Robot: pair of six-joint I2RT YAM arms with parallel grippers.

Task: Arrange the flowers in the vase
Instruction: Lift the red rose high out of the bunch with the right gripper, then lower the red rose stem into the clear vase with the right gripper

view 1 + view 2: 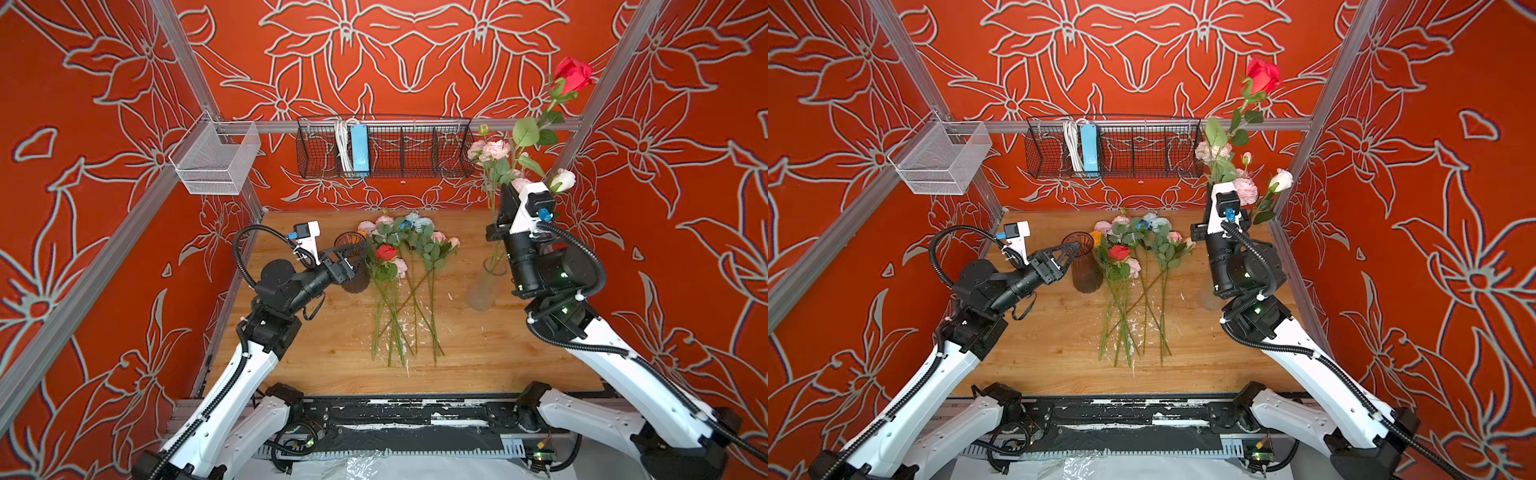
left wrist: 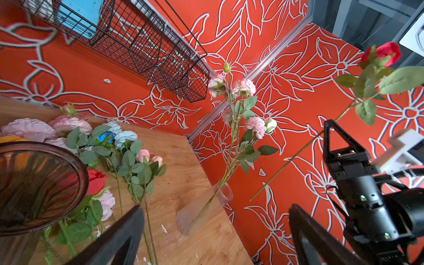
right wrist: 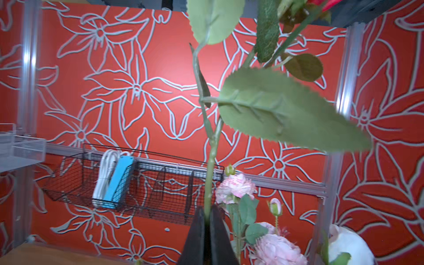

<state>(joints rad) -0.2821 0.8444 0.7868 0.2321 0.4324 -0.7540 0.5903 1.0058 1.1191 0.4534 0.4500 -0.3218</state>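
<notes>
The clear ribbed vase's opening (image 1: 495,266) is below my right gripper's fingers. Next, I will lower my right gripper to guide the rose's green stem down into the vase's opening, and release it.
My right gripper (image 3: 207,214) is shut on the green stem of a red rose (image 1: 573,75), holding it high near the back right corner, bloom up. Below it a clear ribbed vase (image 1: 482,293) holds pink flowers (image 1: 490,149) and a white rose (image 1: 563,180). Several flowers (image 1: 399,249) lie in a pile on the wooden table (image 1: 498,357). A brown glass vase (image 1: 1086,266) stands left of the pile. My left gripper (image 1: 1071,253) is open beside it, nothing between its fingers; in the left wrist view the brown vase (image 2: 34,183) sits outside the jaws.
A black wire basket (image 1: 415,153) with a blue power strip (image 1: 358,149) hangs on the back wall. A white mesh basket (image 1: 216,160) hangs at the left post. Aluminium frame posts stand at the back corners. White flecks dot the table near the stem ends.
</notes>
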